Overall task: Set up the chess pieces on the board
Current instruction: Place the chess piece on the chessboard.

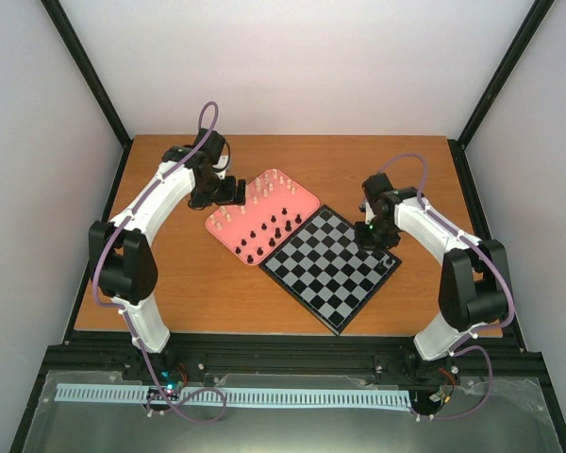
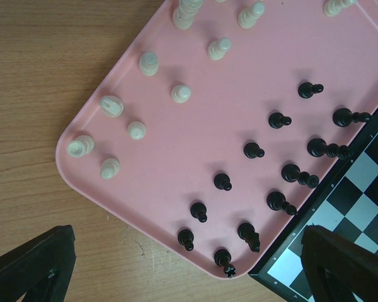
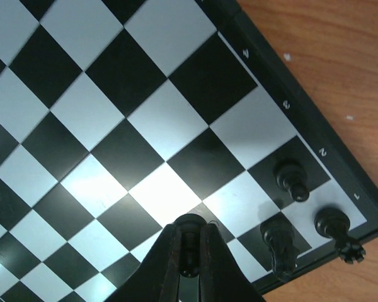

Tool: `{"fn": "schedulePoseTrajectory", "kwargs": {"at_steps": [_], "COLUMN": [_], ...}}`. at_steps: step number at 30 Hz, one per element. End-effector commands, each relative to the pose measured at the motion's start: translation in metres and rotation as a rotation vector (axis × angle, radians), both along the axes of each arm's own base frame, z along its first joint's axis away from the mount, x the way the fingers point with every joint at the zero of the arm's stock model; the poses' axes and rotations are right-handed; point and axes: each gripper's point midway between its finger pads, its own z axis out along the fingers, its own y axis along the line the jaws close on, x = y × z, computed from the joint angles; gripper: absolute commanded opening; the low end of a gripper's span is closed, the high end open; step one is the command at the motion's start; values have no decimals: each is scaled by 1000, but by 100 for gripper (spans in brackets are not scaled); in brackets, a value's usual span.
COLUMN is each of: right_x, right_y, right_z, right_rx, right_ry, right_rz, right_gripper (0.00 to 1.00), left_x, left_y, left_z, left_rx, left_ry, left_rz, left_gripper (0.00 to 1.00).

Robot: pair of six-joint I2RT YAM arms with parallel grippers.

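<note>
My right gripper lowers toward the pawn and knight (image 3: 278,245) next. It releases the black piece on the white square (image 3: 242,202) beside the standing pawn, since that square is empty.
The board (image 1: 328,274) lies at the table's middle right, its side lying along the pink tray (image 1: 228,233). My right gripper (image 3: 189,228) is shut on a black chess piece (image 3: 189,258), held just above the board (image 3: 145,126) near its right corner. Three black pieces stand there: a pawn (image 3: 292,179), a knight (image 3: 278,245) and a corner piece (image 3: 337,228). My left gripper (image 2: 189,277) is open and empty above the tray's (image 2: 208,126) far left side. Several black pieces (image 2: 222,182) and cream pieces (image 2: 148,63) stand in the tray.
The wooden table (image 1: 189,283) is bounded by a black frame and white walls. In the top view the right gripper (image 1: 377,232) hangs over the board's right corner, and the left gripper (image 1: 228,192) sits over the tray's far left side.
</note>
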Motion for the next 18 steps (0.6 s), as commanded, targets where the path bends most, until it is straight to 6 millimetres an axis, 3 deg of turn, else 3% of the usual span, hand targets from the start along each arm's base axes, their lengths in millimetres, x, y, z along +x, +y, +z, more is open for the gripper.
{"fn": "schedulePoseTrajectory", "kwargs": {"at_steps": [1,8,18], "right_x": [-6,-16,-9], "right_y": [-8,-16,-24], "right_z": [-4,-21,-27], "right_rx": [-17,-55,-95], "right_ry": [-11,15,2], "right_rz": [-20,-36,-72], "right_gripper": [3,3,6], "left_x": [3,2,3], "left_y": [-2,0,-1], "left_z": [7,6,4], "left_rx": [-24,-18,-20], "left_ry": [-20,-19,-15], "left_rz": [7,7,6], "left_gripper": [100,100,100]}}
